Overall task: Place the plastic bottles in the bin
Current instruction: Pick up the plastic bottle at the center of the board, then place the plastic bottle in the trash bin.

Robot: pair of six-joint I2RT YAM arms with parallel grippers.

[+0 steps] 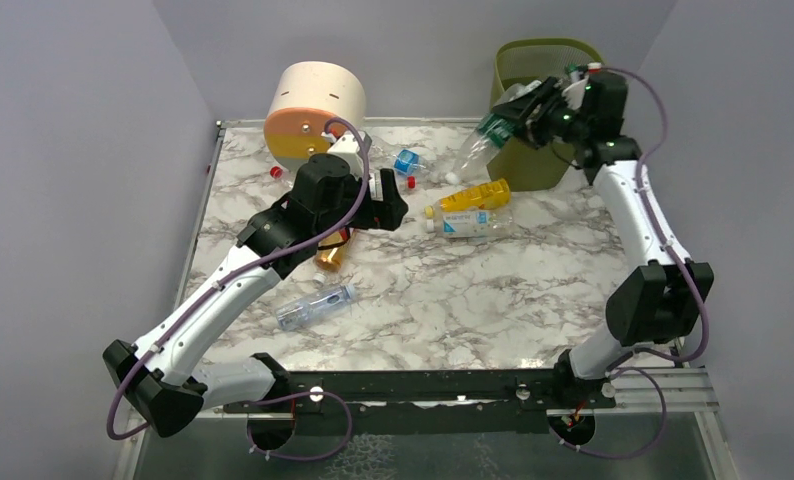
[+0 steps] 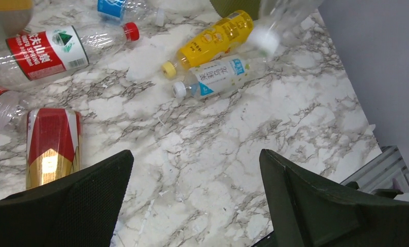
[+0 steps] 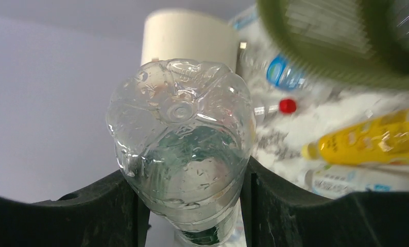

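The bin's opening is outward of my right gripper, and the bottle's cap hangs outside the bin's rim. My right gripper should next carry the bottle outward to bring its cap inside, then let go of it.
My right gripper is shut on a clear plastic bottle with a green label, held tilted in the air at the near left side of the olive-green bin. In the right wrist view the bottle's base fills the gap between both pads of the gripper, and the bin's rim is just above. My left gripper hangs open over bare marble, holding nothing. A yellow bottle and a white-labelled one lie ahead of it.
More bottles lie on the table: a red-labelled one, an amber one by the left finger, a blue-labelled one and a clear one nearer the front. The round cream-orange drawer box stands back left. Grey walls enclose the table.
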